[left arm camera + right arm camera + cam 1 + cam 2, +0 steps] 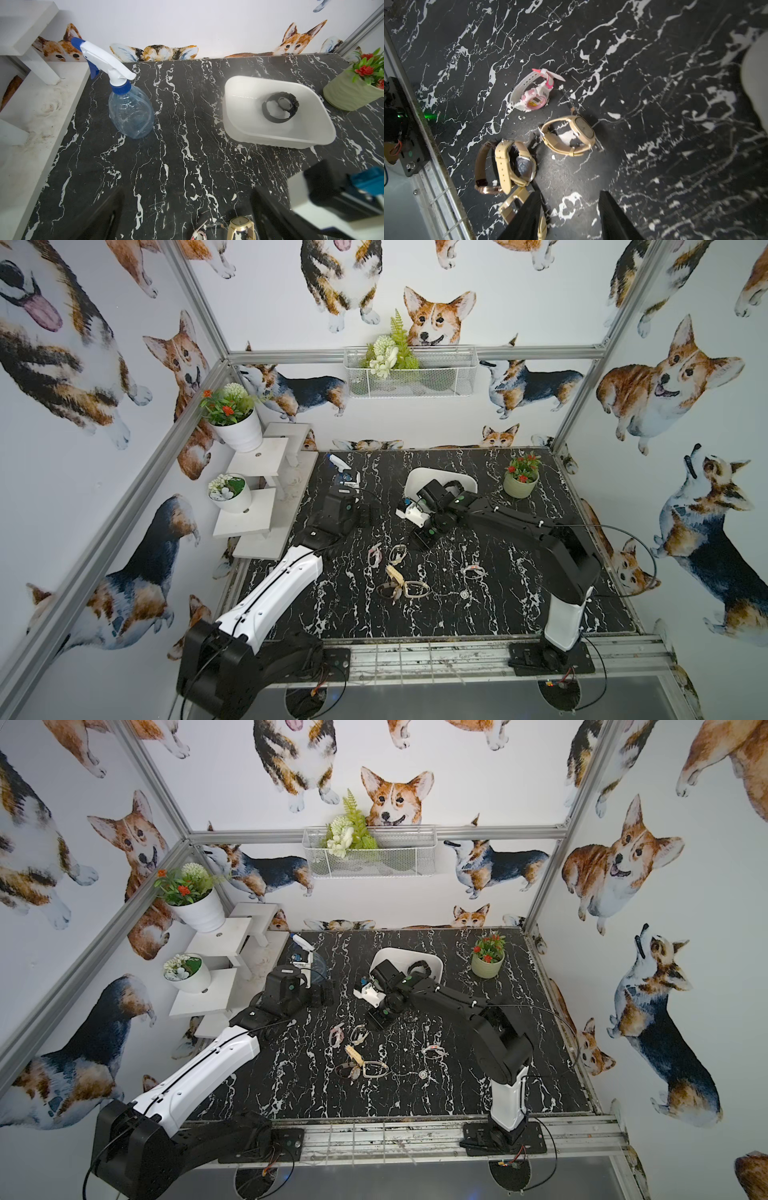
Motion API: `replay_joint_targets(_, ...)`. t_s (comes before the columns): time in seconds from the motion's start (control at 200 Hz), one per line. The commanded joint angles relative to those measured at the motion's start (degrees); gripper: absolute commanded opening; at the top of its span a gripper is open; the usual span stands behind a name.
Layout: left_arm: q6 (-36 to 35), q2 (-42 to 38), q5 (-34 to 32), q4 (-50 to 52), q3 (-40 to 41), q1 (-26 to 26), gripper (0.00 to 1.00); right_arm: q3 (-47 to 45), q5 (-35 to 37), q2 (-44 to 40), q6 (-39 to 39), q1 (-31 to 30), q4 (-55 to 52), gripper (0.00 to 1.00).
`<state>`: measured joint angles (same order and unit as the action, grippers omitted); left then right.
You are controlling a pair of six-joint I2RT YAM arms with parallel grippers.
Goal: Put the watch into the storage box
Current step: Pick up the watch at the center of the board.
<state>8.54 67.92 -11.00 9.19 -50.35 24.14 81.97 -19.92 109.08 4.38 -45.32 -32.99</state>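
My open right gripper moves down and across toward the stepped shelf onto the beige watch's face (399,548) (584,130) next, because it stands on edge between free sides.
The white storage box (236,124) stands at the back of the black marble table, and a black watch (279,107) lies inside it. In a top view the box (415,477) is partly hidden behind my right wrist. Several more watches lie loose mid-table: a pink-and-white one (533,91), a beige one (571,135), and a beige and brown tangle (508,166). My right gripper (571,199) hangs open over the table just beyond them, holding nothing. My left gripper (187,193) is wide open and empty, left of the box, with a gold watch (241,226) near it.
A clear spray bottle (128,108) with a blue-and-white head stands at the back left. A green pot of red flowers (520,481) sits right of the box. A white stepped shelf (257,510) with potted plants lines the left edge. A wire mesh basket (409,373) hangs on the back wall.
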Motion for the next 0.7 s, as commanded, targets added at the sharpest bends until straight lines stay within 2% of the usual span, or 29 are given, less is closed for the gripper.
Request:
replay_joint_targets(0.0,0.21,-0.66,-2.76,1.08,-0.50,-0.19,1.00,2.17,-0.35,2.90,2.19,-0.37,3.46,0.51)
replay_joint_targets(0.165,0.16,-1.91,-4.46,1.72,-0.36,-0.83,1.00,5.05,1.12,7.01,4.13,-1.22,3.99,0.51)
replay_joint_targets(0.511,1.09,-1.39,-3.10,2.06,-0.70,-2.24,1.00,6.71,1.77,11.40,5.81,-2.04,3.79,0.49)
replay_joint_targets(0.696,1.31,-1.48,-2.62,1.97,-0.71,-2.70,1.00,7.06,2.32,12.81,5.64,-2.23,4.29,0.42)
